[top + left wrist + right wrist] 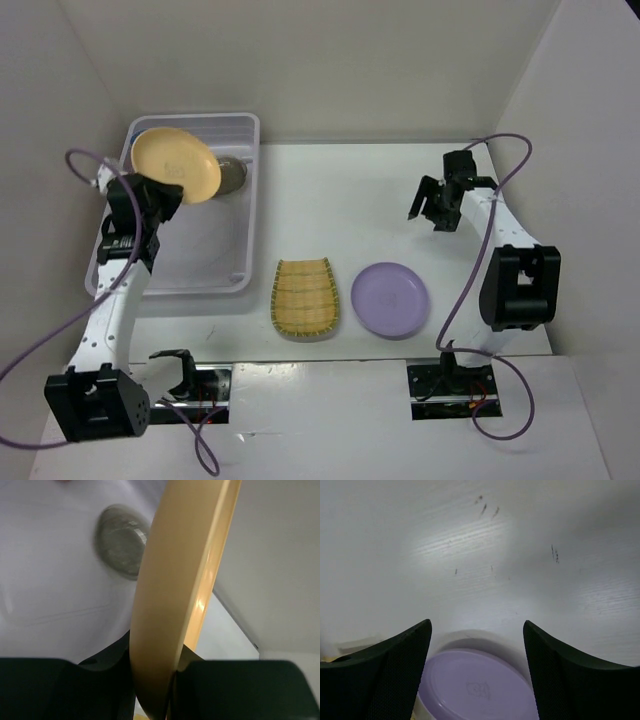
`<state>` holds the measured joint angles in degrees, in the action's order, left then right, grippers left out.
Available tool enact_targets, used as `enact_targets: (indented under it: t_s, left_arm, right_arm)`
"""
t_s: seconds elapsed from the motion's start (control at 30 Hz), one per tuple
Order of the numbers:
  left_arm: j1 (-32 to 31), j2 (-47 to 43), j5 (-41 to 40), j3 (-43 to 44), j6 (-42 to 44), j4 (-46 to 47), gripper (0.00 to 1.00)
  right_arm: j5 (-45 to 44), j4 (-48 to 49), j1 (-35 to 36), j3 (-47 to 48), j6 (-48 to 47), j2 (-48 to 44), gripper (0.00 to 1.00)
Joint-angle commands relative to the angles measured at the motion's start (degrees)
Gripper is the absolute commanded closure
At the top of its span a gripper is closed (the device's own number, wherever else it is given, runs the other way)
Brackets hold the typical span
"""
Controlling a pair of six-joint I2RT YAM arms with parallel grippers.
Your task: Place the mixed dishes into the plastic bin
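Note:
My left gripper moves back and down into the bin next. It lowers the orange plate toward the near part of the bin's bottom, which is still bare.
My left gripper (163, 196) is shut on the rim of the round orange plate (175, 165) and holds it tilted over the translucent plastic bin (243, 190). In the left wrist view the orange plate (175, 595) stands edge-on between my black fingers (60, 687). A small grey bowl (231, 176) lies inside the bin; it also shows in the left wrist view (120, 542). The lilac plate (390, 299) and the yellow ribbed tray (305, 298) lie on the table near the front. My right gripper (428, 214) is open and empty, hovering beyond the lilac plate (477, 687). A cup in the bin is partly out of view behind the orange plate.
White walls enclose the table on the left, back and right. The bin stands at the far left against the left wall. The arm bases and cables sit at the near edge.

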<state>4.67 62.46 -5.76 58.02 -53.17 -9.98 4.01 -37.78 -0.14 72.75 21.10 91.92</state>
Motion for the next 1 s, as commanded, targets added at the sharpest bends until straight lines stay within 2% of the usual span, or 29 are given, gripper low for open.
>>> enact_targets:
  t_s: [0.0, 0.07, 0.17, 0.33, 0.47, 0.67, 0.73, 0.8, 0.87, 0.93, 0.97]
  left_arm:
    - [5.9, -4.2, 7.9, -7.8, -10.4, -2.1, 0.98]
    - [9.6, -5.7, 10.1, -11.2, -14.0, -1.4, 0.98]
    - [10.1, -5.7, 10.7, -13.5, -15.0, -2.2, 1.0]
    - [10.6, 2.5, 15.2, -13.5, -15.0, -0.9, 1.0]
    - [10.6, 10.9, 19.1, -13.5, -13.8, 0.1, 1.0]
    - [10.6, 16.4, 19.1, -11.6, -13.3, 0.1, 1.0]
    - [10.6, 18.8, 19.9, -10.0, -12.1, -0.4, 0.9]
    - [10.6, 20.2, 21.4, -9.4, -11.3, -0.4, 0.76]
    - [10.6, 20.8, 23.7, -8.6, -11.3, -0.4, 0.42]
    - [10.6, 20.8, 23.7, -7.8, -11.9, -3.1, 0.23]
    - [10.6, 20.8, 23.0, -6.4, -11.9, -4.4, 0.17]
  right_arm:
    - [2.1, -2.1, -0.4, 0.2, -1.2, 1.1, 0.22]
    - [1.4, -2.1, 0.1, 0.2, -1.8, 1.9, 0.22]
    - [-1.3, -3.4, 0.1, 0.2, -3.0, 2.5, 0.23]
    - [-1.8, -4.5, 0.1, -0.9, -4.1, 4.3, 0.23]
    - [-1.0, -4.5, 0.1, -2.6, -4.1, 4.3, 0.3]
    - [-0.5, -4.0, 0.1, -3.8, -3.6, 4.8, 0.38]
    - [0.0, -5.4, 0.1, -3.8, -3.6, 5.4, 0.38]
    - [0.0, -6.4, 0.1, -3.2, -2.4, 5.9, 0.38]
    - [0.0, -8.8, 0.1, -3.2, -1.1, 6.6, 0.38]
    - [0.0, -9.4, 0.1, -2.5, -1.1, 6.6, 0.36]
    - [0.0, -10.1, 0.1, -2.5, -0.5, 6.6, 0.35]
